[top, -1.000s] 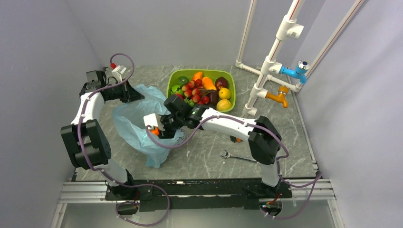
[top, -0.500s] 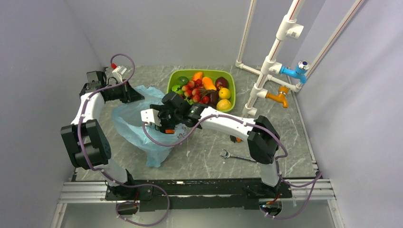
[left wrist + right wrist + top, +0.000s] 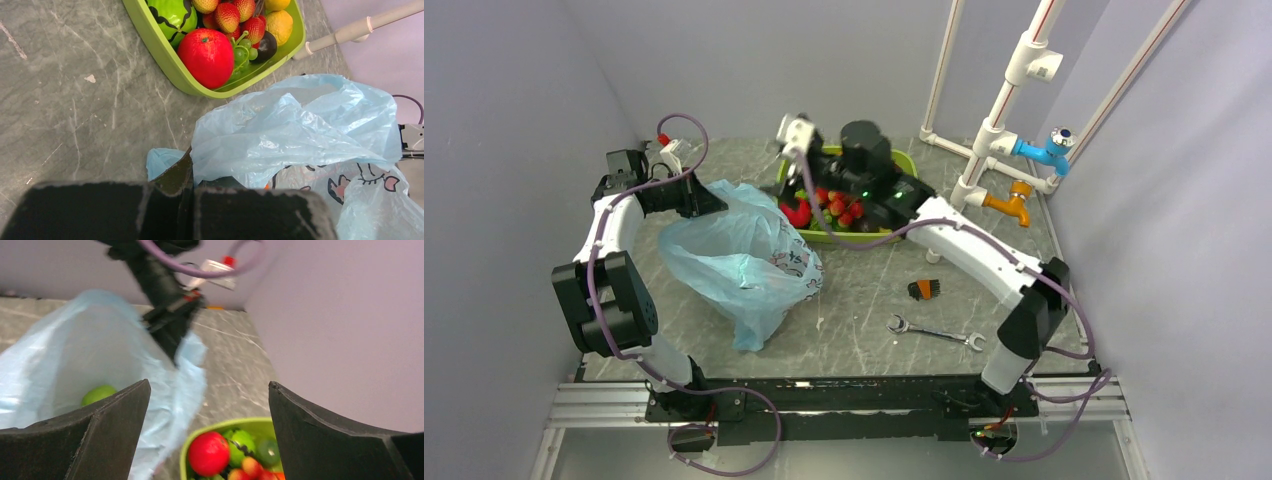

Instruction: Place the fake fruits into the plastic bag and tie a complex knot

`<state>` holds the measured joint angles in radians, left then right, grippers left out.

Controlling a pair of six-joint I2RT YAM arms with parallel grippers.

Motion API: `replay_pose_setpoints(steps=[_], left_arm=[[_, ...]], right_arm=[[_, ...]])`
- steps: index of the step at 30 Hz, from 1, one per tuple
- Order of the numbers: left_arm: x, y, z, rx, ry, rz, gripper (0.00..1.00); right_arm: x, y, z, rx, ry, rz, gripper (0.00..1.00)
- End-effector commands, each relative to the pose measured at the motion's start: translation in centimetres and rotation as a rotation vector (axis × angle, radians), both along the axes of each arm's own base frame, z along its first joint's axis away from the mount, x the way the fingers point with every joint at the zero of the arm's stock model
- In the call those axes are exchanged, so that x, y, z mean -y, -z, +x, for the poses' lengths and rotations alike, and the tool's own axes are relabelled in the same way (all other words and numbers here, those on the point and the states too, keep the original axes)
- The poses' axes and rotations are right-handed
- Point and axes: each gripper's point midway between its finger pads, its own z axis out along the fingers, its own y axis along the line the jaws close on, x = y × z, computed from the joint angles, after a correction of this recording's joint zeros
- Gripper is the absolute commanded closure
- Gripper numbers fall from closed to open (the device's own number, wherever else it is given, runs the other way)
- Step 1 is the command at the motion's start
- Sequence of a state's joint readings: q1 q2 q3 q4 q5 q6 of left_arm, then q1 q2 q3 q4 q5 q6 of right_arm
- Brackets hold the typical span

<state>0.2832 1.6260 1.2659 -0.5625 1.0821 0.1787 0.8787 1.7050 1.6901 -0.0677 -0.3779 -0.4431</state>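
Observation:
That bunch of lychees still lies in the tray. My right gripper should swing away from the bag (image 3: 742,262) and go down, fingers down, onto the lychees' stems.
The light-blue plastic bag (image 3: 742,262) lies at the left of the table, its mouth towards the tray. My left gripper (image 3: 696,197) is shut on the bag's rim (image 3: 210,150) and holds it up. A green and an orange fruit lie inside the bag. The other fake fruits sit in the lime-green tray (image 3: 907,160): a red apple (image 3: 206,50), lychees (image 3: 227,15), a yellow fruit (image 3: 280,25) and a dark purple one (image 3: 265,47). My right gripper (image 3: 209,385) is open and empty, above the tray's left end and the red apple (image 3: 209,452).
A wrench (image 3: 934,332) and a small orange-and-black tool (image 3: 924,289) lie on the table's front right. A white pipe frame (image 3: 984,150) with blue and orange taps stands at the back right. Walls close in on the left and the back.
My right gripper has come out of the bag and swung back to above the tray. The orange fruit it held is no longer in its fingers. The left gripper has not moved.

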Motion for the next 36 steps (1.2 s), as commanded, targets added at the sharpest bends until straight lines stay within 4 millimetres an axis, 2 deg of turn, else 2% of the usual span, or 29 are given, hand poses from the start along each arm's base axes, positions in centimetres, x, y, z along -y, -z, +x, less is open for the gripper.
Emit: replay_pose_setpoints(steps=[1,4,9,14,20,24,29,34,36], left_arm=[[0.2,-1.7,-0.1,0.067,0.019,0.018,1.00],[0.2,-1.6,-0.1,0.061,0.018,0.015,1.00],[0.2,-1.7,0.1,0.059,0.018,0.014,1.00],[0.2,-1.6,0.3,0.053,0.018,0.012,1.00],[0.4,-1.5,0.5,0.051,0.018,0.015,1.00],[0.3,-1.7,0.7,0.057,0.014,0.019,1.00],[0.2,-1.9,0.8,0.062,0.018,0.029,1.00],[0.1,-1.9,1.0,0.061,0.020,0.037,1.00],[0.1,-2.0,0.9,0.064,0.022,0.040,1.00]], right_arm=[[5.4,-0.9,5.3,-0.183,0.178,0.074,0.11],[9.4,3.2,8.8,-0.325,0.302,0.006,0.12],[15.0,10.0,11.6,-0.352,0.454,-0.223,0.14],[17.7,13.9,14.0,-0.376,0.542,-0.349,0.21],[17.0,16.8,15.6,-0.405,0.497,-0.395,0.23],[16.5,20.1,16.5,-0.447,0.474,-0.458,0.24],[16.5,23.0,17.7,-0.451,0.472,-0.504,0.25],[16.9,25.8,18.2,-0.484,0.467,-0.552,0.30],[17.0,26.5,18.1,-0.499,0.458,-0.555,0.35]])
